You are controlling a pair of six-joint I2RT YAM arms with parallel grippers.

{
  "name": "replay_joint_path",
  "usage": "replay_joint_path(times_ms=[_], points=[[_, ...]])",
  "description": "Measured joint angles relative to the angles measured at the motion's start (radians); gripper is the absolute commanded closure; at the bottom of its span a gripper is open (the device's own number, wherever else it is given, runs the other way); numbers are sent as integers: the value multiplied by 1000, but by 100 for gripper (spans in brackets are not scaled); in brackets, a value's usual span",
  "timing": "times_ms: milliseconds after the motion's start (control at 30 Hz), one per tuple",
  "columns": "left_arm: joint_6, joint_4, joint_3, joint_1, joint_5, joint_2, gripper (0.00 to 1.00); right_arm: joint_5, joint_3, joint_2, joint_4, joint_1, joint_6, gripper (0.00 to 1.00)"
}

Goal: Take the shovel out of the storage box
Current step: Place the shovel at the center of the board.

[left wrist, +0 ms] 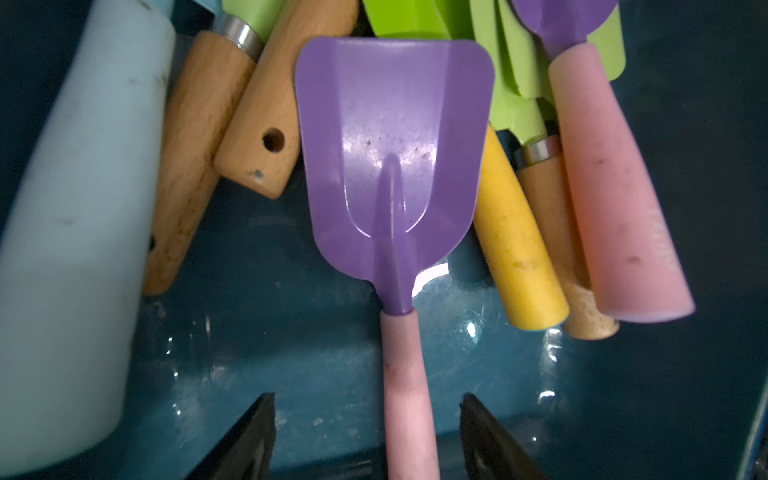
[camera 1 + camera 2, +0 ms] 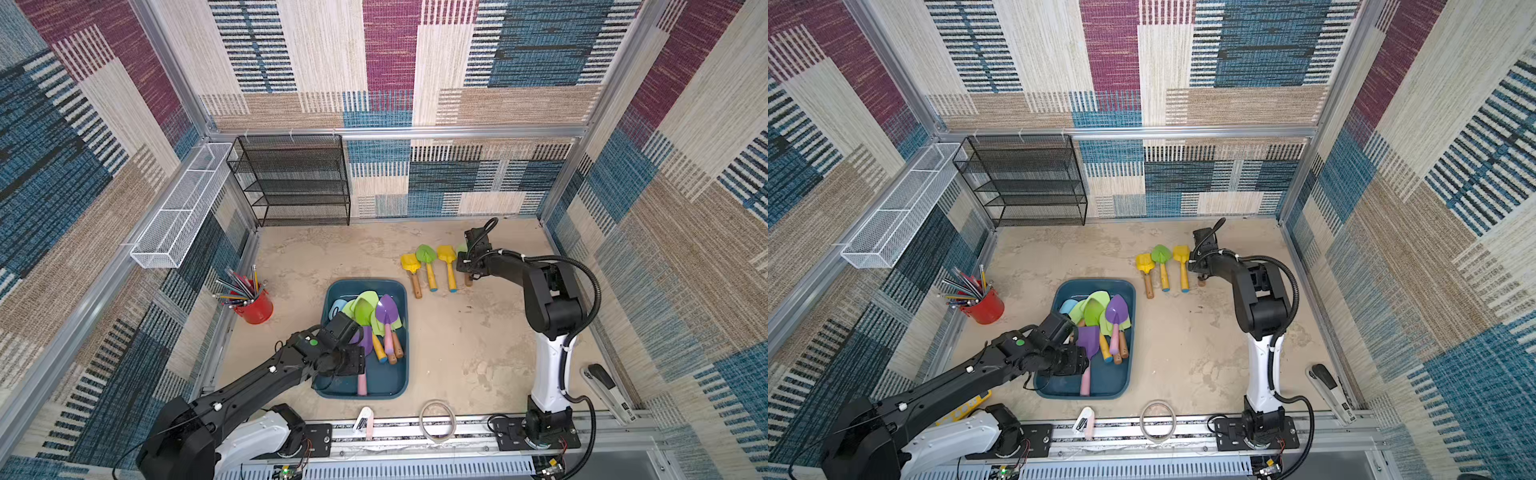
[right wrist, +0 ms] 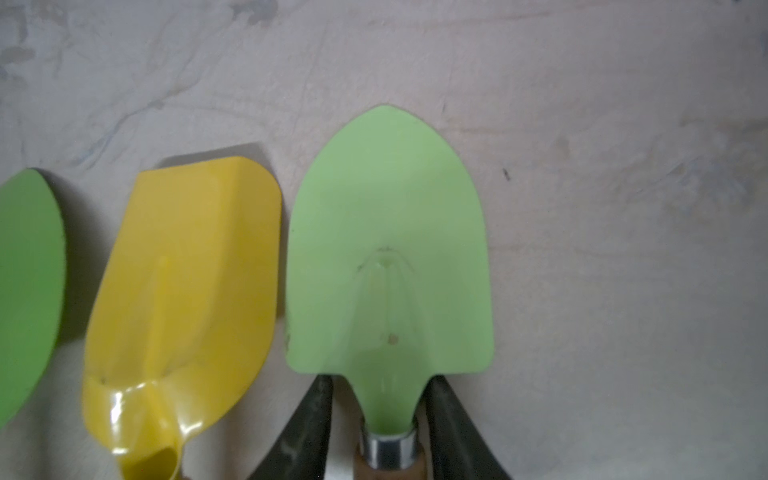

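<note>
My left gripper already has the pink handle (image 2: pixel 362 384) (image 1: pixel 407 400) below between its open fingers, so next it will go down deeper into the box and close around that handle.
The dark teal storage box (image 2: pixel 386 380) (image 2: pixel 1106 382) sits mid-table with several shovels piled in it. A purple shovel (image 1: pixel 395 145) with a pink handle (image 2: pixel 362 384) lies on its floor. My left gripper (image 1: pixel 369 397) (image 2: pixel 353 365) hangs open in the box, one finger on each side of that handle and clear of it. Far right, a pale green shovel (image 3: pixel 390 249) lies flat on the table. My right gripper (image 3: pixel 380 380) (image 2: pixel 467 270) straddles its neck, jaws slightly apart, with a gap beside the metal ferrule.
Three more shovels lie in a row left of the right gripper: yellow (image 2: pixel 410 264), green (image 2: pixel 425 253), yellow (image 2: pixel 446 253). A red pencil cup (image 2: pixel 255 307), black mesh rack (image 2: pixel 295 178) and white wire basket (image 2: pixel 178 216) stand left; a tape ring (image 2: pixel 437 419) and stapler (image 2: pixel 606 386) lie near the front.
</note>
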Motion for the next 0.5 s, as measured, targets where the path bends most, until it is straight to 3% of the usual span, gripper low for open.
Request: replay_joint_path(times_ms=[200,500], points=[[0,0,13,0,0,17,27,-6,-34,-56,-12,-2,1,49],[0,-14,38,-24,-18,58,27,-40,-207,-298,16,0,30,48]])
